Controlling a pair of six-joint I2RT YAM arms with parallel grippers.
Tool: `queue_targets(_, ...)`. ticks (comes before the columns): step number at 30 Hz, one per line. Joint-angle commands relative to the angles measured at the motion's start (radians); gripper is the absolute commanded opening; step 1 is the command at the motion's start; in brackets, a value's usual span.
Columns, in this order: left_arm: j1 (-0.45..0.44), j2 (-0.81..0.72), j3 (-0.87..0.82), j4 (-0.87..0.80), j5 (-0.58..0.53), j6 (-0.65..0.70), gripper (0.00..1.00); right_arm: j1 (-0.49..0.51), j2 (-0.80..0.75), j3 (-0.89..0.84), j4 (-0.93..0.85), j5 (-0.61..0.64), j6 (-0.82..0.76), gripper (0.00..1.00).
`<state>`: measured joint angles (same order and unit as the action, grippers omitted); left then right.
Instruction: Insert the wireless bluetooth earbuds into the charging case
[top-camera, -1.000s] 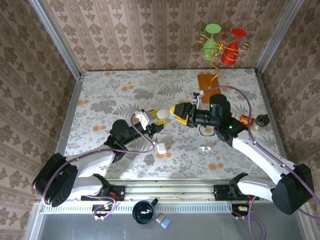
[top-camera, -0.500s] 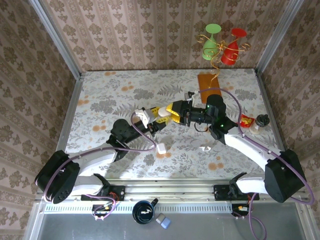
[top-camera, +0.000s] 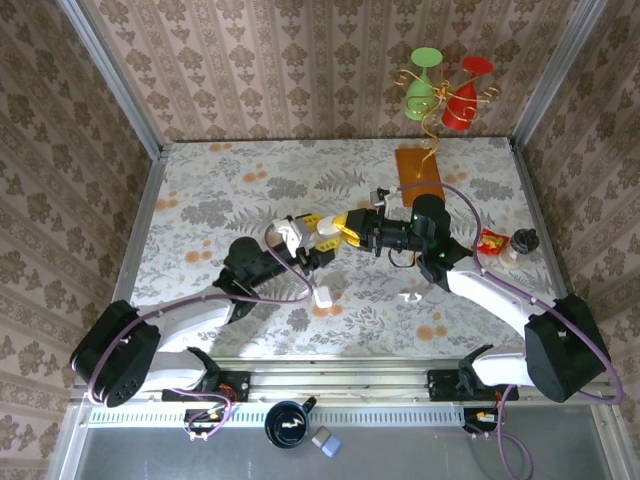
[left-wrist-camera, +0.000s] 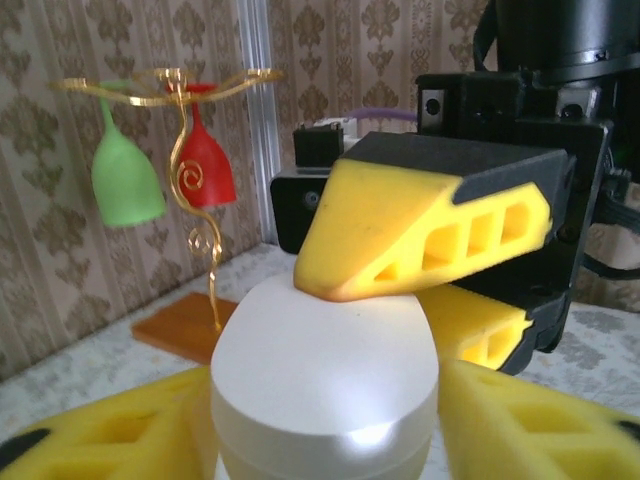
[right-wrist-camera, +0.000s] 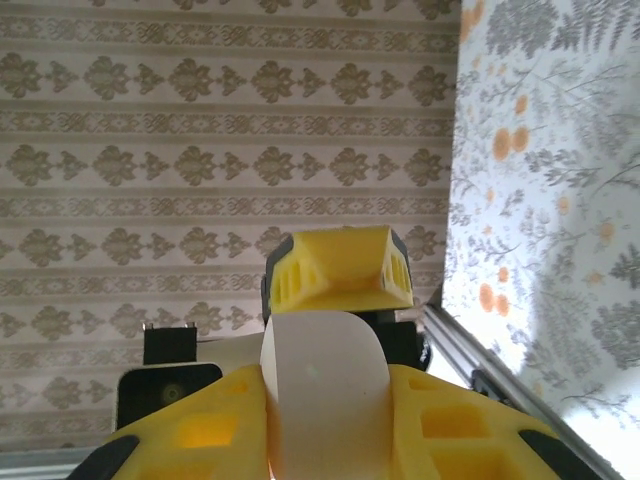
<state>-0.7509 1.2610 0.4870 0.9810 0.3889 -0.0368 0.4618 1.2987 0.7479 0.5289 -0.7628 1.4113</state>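
My right gripper next moves away from the left gripper, tilts down, lowers the case (top-camera: 323, 236) onto the floral tabletop and releases it, as it hangs midair.
A white pebble-like charging case (top-camera: 323, 236) hangs above the table's middle, where both grippers meet. My right gripper (top-camera: 338, 226) is shut on it: the right wrist view has the case (right-wrist-camera: 325, 390) pinched tight between the two yellow pads of that gripper (right-wrist-camera: 325, 405). In the left wrist view the case (left-wrist-camera: 325, 350) stands between the fingers of my left gripper (left-wrist-camera: 325, 400), which is open and flanks it loosely. One right-gripper finger (left-wrist-camera: 420, 235) presses on the case's top. A tiny white earbud (top-camera: 408, 296) lies on the table below the right arm.
A small white oblong piece (top-camera: 322, 296) lies on the floral table (top-camera: 200, 190) under the left arm. An orange stand (top-camera: 419, 165) with green and red glasses sits at the back right. A red packet (top-camera: 490, 238) and a dark object (top-camera: 525, 239) sit by the right edge.
The right gripper moved left onto the case and shut on it. The left gripper, which had been holding the case, has widened its fingers.
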Motion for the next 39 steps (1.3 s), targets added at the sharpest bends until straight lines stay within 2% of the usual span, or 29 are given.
queue_targets(1,0.013,-0.053,-0.01,-0.086,-0.023,0.018,0.74,-0.024,-0.05,-0.017,-0.095,0.079,-0.126,0.23)
queue_targets(4,0.02,-0.11,-0.03,-0.178,-0.067,0.034,0.91,-0.042,-0.076,-0.03,-0.204,0.152,-0.231,0.2)
queue_targets(7,0.027,-0.165,-0.064,-0.245,-0.105,0.05,1.0,-0.064,-0.078,-0.042,-0.291,0.226,-0.312,0.18)
queue_targets(11,0.032,-0.227,-0.089,-0.359,-0.153,0.084,1.0,-0.104,-0.047,-0.039,-0.443,0.359,-0.402,0.17)
queue_targets(15,0.031,-0.246,-0.088,-0.475,-0.199,0.129,1.0,-0.135,0.034,-0.028,-0.506,0.461,-0.477,0.16)
queue_targets(18,0.029,-0.22,-0.062,-0.562,-0.255,0.142,1.0,-0.154,0.117,-0.013,-0.5,0.488,-0.5,0.16)
queue_targets(21,0.025,-0.178,-0.03,-0.616,-0.257,0.154,1.0,-0.177,0.196,0.004,-0.461,0.483,-0.504,0.15)
queue_targets(27,0.022,-0.101,-0.005,-0.613,-0.258,0.139,1.0,-0.224,0.328,0.034,-0.41,0.474,-0.502,0.17)
queue_targets(33,0.022,-0.08,0.005,-0.611,-0.222,0.135,1.0,-0.261,0.426,0.053,-0.375,0.455,-0.484,0.24)
queue_targets(35,0.022,-0.08,0.003,-0.609,-0.224,0.136,1.0,-0.271,0.442,0.06,-0.366,0.44,-0.484,0.33)
queue_targets(39,0.023,-0.098,0.028,-0.677,-0.2,0.131,1.0,-0.284,0.425,0.075,-0.398,0.425,-0.503,0.56)
